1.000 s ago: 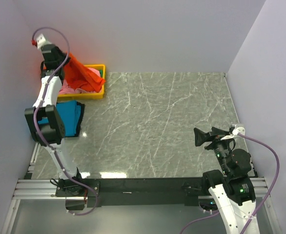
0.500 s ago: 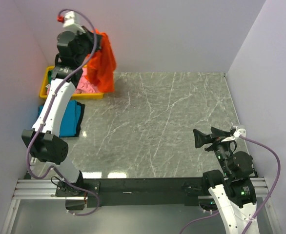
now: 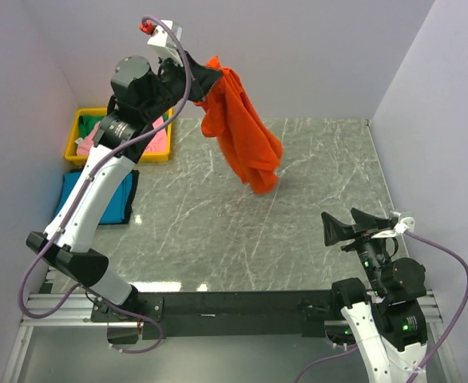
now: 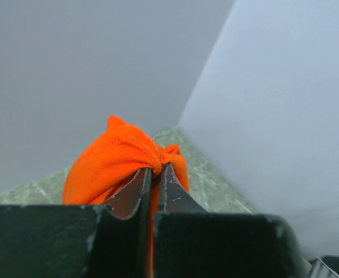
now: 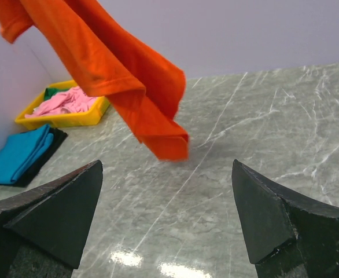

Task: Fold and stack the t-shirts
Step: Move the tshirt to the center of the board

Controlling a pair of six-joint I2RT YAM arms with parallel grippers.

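My left gripper lowers and swings away from the yellow tray over that space next, then releases the orange t-shirt [image 3: 246, 132].
A bright orange t-shirt [image 3: 246, 132] hangs in the air over the back middle of the table, pinched at its top by my left gripper [image 3: 208, 80], which is shut on it. In the left wrist view the orange cloth [image 4: 111, 165] bunches between the closed fingers at my left gripper [image 4: 155, 169]. From the right wrist the orange t-shirt [image 5: 123, 75] swings above the marble. A teal blue t-shirt [image 3: 110, 195] lies folded at the left edge. A pale pink t-shirt [image 3: 110, 132] sits in the yellow tray. My right gripper [image 3: 354, 226] is open and empty at the near right.
The yellow tray [image 3: 158, 153] stands at the back left corner, with a bit of green cloth in it beside the pink. White walls close the table at left, back and right. The arm bases and metal rail run along the near edge.
My left arm has lifted the orange t-shirt out of the tray and swung it right, over the table's back middle. The right arm has barely shifted.
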